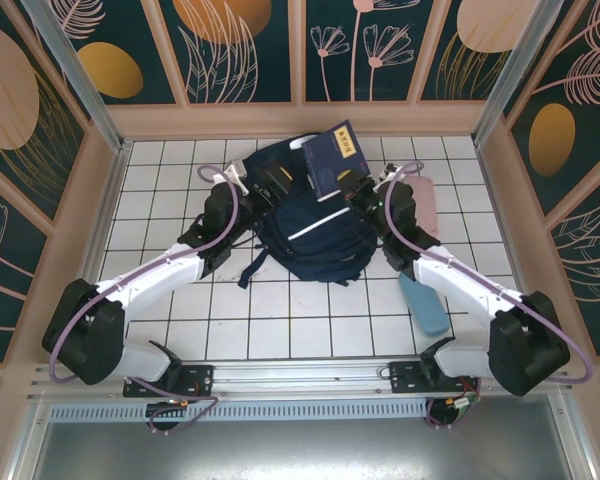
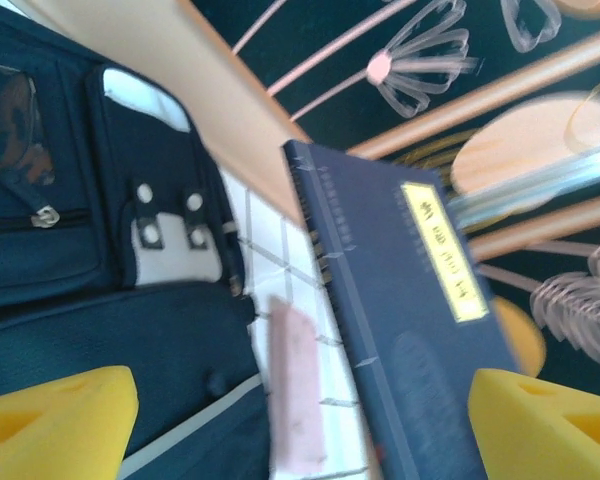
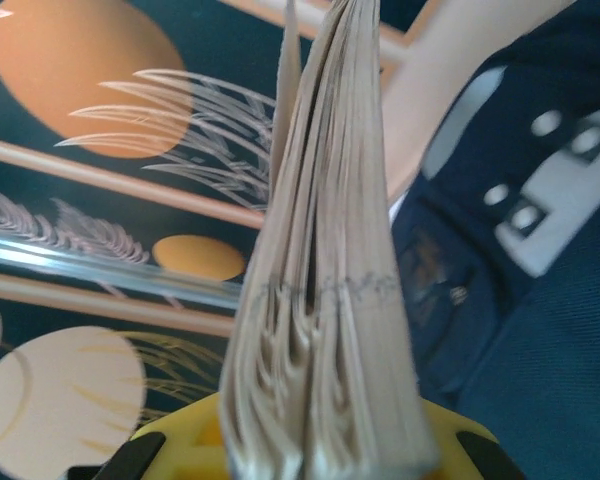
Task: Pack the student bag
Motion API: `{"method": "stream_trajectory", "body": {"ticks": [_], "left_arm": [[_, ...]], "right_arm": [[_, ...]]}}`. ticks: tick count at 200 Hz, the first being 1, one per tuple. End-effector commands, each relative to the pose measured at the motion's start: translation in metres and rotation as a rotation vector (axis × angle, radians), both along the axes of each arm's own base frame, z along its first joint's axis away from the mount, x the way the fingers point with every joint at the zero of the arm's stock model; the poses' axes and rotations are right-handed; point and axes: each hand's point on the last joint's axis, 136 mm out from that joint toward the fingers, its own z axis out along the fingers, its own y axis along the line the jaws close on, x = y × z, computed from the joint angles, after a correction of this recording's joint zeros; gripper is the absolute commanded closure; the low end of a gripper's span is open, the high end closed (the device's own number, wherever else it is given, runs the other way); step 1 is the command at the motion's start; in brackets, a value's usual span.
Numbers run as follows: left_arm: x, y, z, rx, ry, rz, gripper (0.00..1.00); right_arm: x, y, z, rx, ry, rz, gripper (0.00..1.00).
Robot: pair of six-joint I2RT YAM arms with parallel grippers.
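Note:
I will next move my left gripper, open, across the bag, toward the pink case, and down onto the fold by the white stripe, which is below it.
The student bag, a large dark navy backpack with white stripes, lies mid-table with its top toward the front. A navy booklet with a yellow label stands tilted on edge above the bag's upper right. My right gripper is shut on the booklet's lower edge; the right wrist view shows its page edges clamped between the yellow fingers. My left gripper hangs open at the bag's upper left. In the left wrist view the booklet stands beyond the wide-apart yellow fingers, untouched by them.
A pink case lies on the white tiles right of the bag, also seen past the left fingers as the pink case. A light blue case lies near the right arm. Patterned walls enclose the table closely behind the bag.

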Motion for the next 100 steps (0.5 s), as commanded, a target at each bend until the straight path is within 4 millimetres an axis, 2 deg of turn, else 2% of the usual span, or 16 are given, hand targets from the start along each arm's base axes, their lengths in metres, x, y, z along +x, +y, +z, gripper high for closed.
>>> {"method": "stream_trajectory", "body": {"ticks": [1, 6, 9, 13, 26, 58, 66, 72, 89, 100], "left_arm": [[-0.011, -0.023, -0.021, 0.219, -0.020, -0.166, 0.14], [-0.013, -0.029, -0.025, 0.257, -0.020, -0.197, 0.15], [-0.016, -0.029, -0.034, 0.294, -0.003, -0.210, 0.15], [-0.014, -0.034, -0.030, 0.320, -0.009, -0.221, 0.15], [-0.018, -0.047, -0.043, 0.427, 0.001, -0.275, 0.14], [-0.031, -0.086, -0.076, 0.645, 0.022, -0.393, 0.15], [-0.033, -0.096, -0.076, 0.690, 0.004, -0.409, 0.15], [-0.036, -0.104, -0.092, 0.741, 0.016, -0.436, 0.15], [-0.037, -0.120, -0.106, 0.894, -0.006, -0.460, 0.16], [-0.036, -0.125, -0.122, 1.019, 0.011, -0.457, 0.17]], "right_arm": [[-0.003, -0.026, 0.007, -0.171, -0.016, -0.012, 1.00], [-0.003, -0.033, 0.004, -0.193, -0.008, -0.023, 1.00], [-0.005, -0.033, 0.002, -0.197, -0.001, -0.002, 1.00], [-0.006, -0.037, 0.000, -0.207, 0.005, -0.001, 1.00], [-0.010, -0.050, -0.011, -0.237, 0.040, 0.001, 1.00], [-0.020, -0.094, -0.031, -0.278, 0.117, -0.058, 1.00], [-0.022, -0.104, -0.033, -0.279, 0.126, -0.072, 1.00], [-0.024, -0.111, -0.034, -0.278, 0.133, -0.085, 1.00], [-0.030, -0.129, -0.040, -0.271, 0.162, -0.116, 1.00], [-0.034, -0.137, -0.046, -0.246, 0.189, -0.126, 1.00]]}}
